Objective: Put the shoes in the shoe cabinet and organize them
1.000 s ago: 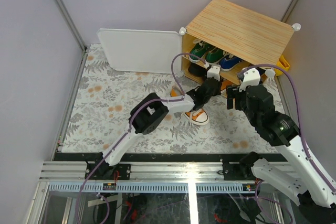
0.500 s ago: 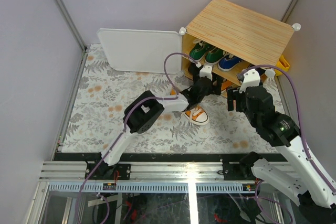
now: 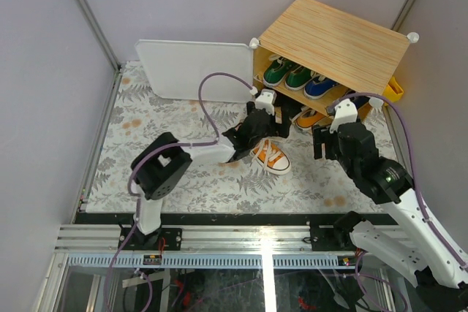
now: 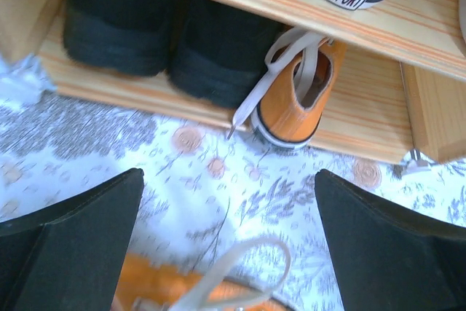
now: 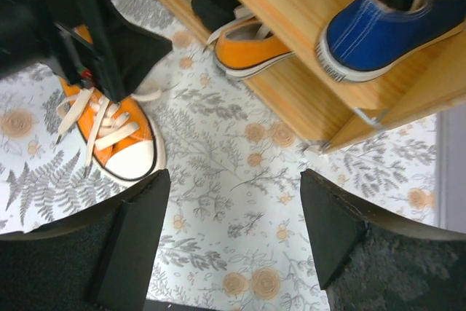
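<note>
Next, the left gripper moves down to the left in the top view, onto the loose orange shoe's heel. The heel of its mate faces the cabinet's open front.
The shoe cabinet (image 3: 336,42) stands at the back right with its front open. Green shoes (image 3: 289,73) and a blue shoe (image 3: 319,87) sit on its upper shelf. On the lower shelf are black shoes (image 4: 160,38) and one orange shoe (image 4: 298,96), heel outward, its lace hanging over the edge. The other orange shoe (image 3: 269,157) lies on the floral mat. My left gripper (image 3: 272,116) hovers open just above that shoe and short of the shelf, holding nothing. My right gripper (image 5: 233,245) is open over bare mat in front of the cabinet's right corner.
A white door panel (image 3: 194,71) leans at the back left of the cabinet. Something yellow (image 3: 395,88) sits behind the cabinet's right side. Grey walls close in the mat (image 3: 161,158) on three sides. A second blue shoe (image 5: 386,23) lies on the upper shelf's right end.
My left gripper opened, let go of the orange shoe on the lower shelf and drew back leftward from the cabinet. The right arm barely moved.
</note>
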Controlling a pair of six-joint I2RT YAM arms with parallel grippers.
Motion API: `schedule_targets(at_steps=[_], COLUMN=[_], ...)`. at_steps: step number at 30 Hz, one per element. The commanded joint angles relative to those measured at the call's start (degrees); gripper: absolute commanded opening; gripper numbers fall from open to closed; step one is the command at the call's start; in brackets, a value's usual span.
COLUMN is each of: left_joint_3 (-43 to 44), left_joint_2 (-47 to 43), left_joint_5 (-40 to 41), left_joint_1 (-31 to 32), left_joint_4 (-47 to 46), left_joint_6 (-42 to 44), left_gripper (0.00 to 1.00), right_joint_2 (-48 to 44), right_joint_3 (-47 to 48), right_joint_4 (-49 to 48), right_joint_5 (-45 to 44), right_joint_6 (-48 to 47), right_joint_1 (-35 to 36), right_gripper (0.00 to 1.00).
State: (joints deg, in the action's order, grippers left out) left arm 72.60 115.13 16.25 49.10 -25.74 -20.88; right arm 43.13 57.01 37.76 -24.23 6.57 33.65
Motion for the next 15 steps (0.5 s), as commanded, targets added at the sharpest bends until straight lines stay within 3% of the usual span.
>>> schedule_targets(at_steps=[1,7,15], left_joint_3=[-7.3,-13.7,-19.7], left_joint_2=[-9.4,-18.3,-20.3], left_joint_5=[3.7,6.8,0.9], left_joint_1=[0.1,-1.9,-10.0], left_joint_4=[2.0,11.9,9.8], left_joint_6=[-1.4,-0.1,-1.6], left_gripper=[1.0,1.0,0.98], right_joint_2=[0.7,3.3,6.4], right_joint_3=[-2.8,-8.9,-20.1], right_joint_4=[-2.0,-6.5,-15.3], right_joint_5=[4.9,13.6,18.8], right_joint_6=[2.7,9.9,18.7], right_joint_1=[0.2,0.2,0.5], right_gripper=[0.78,0.76,0.7])
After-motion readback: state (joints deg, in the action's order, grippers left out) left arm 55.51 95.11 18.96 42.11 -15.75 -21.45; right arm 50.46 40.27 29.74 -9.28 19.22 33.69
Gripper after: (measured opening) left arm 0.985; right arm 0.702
